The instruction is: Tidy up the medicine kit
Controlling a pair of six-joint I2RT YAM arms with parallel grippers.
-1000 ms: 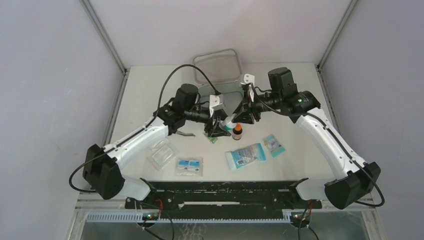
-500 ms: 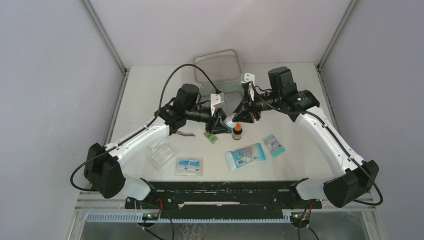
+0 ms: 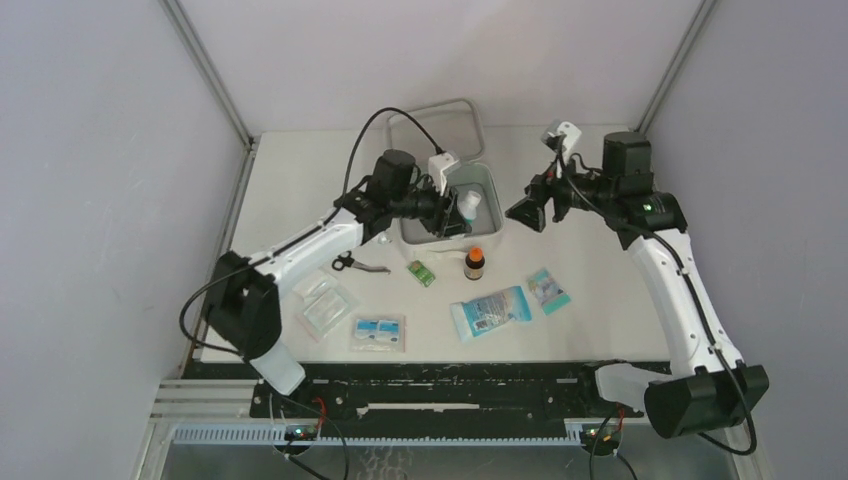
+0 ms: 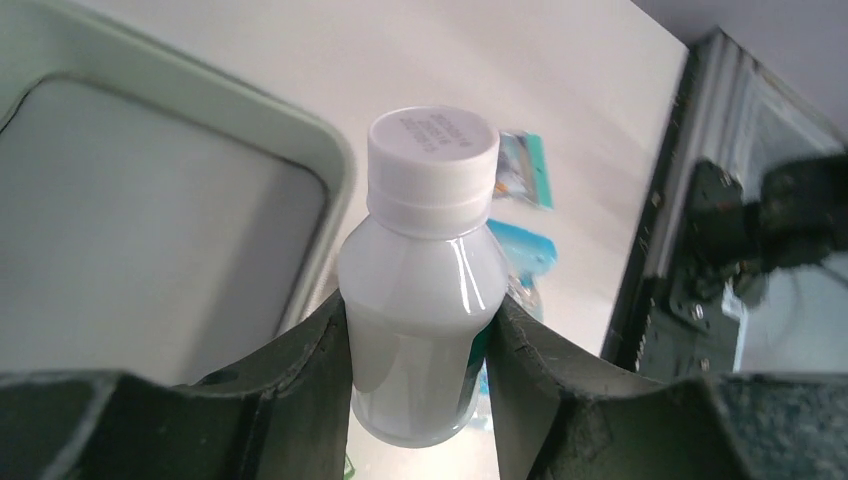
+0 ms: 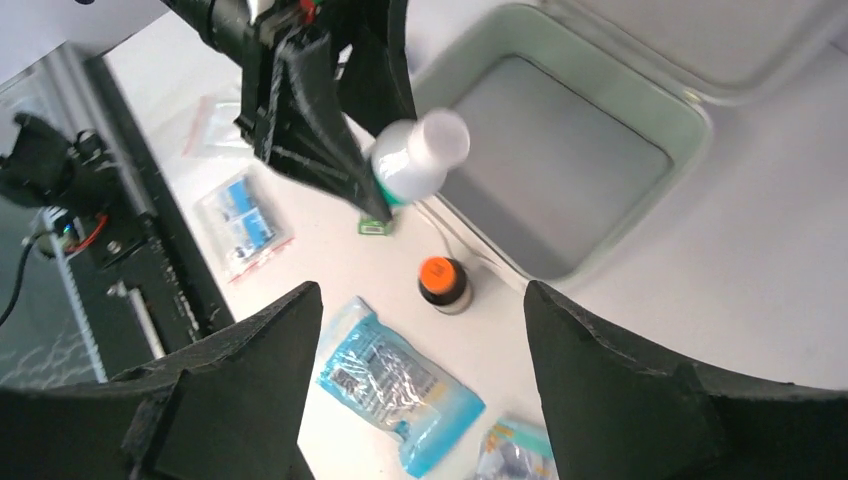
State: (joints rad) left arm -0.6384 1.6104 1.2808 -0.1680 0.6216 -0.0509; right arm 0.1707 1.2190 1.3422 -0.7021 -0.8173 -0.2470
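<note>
The kit's bare end [image 3: 487,221] [image 4: 272,205] is below on the right in the top view, so the robot will next lower its left gripper toward that end and release the bottle.
The medicine kit [image 3: 420,238] lies open at the back middle of the table, its lid [image 3: 437,130] tipped back and its grey inside [image 5: 560,170] bare. My left gripper [image 3: 452,210] is shut on a white bottle with a white cap [image 3: 468,207]. It holds the bottle in the air over the kit's open base. In the left wrist view the bottle [image 4: 425,290] sits squeezed between both fingers, beside the kit's rim [image 4: 300,140]. My right gripper [image 3: 527,212] hangs open and empty to the right of the kit. The right wrist view shows the bottle [image 5: 420,160] from there.
On the table in front of the kit stand an orange-capped brown bottle [image 3: 474,263] and a small green packet [image 3: 421,273]. A blue pouch [image 3: 490,312], a teal packet [image 3: 548,290], small scissors [image 3: 358,264] and two clear bags [image 3: 325,305] [image 3: 378,332] lie nearer the arms.
Both grippers met at the white bottle in front of the kit. The left shut on it, the right opened and drew back to the right. The left carried the bottle over the kit.
</note>
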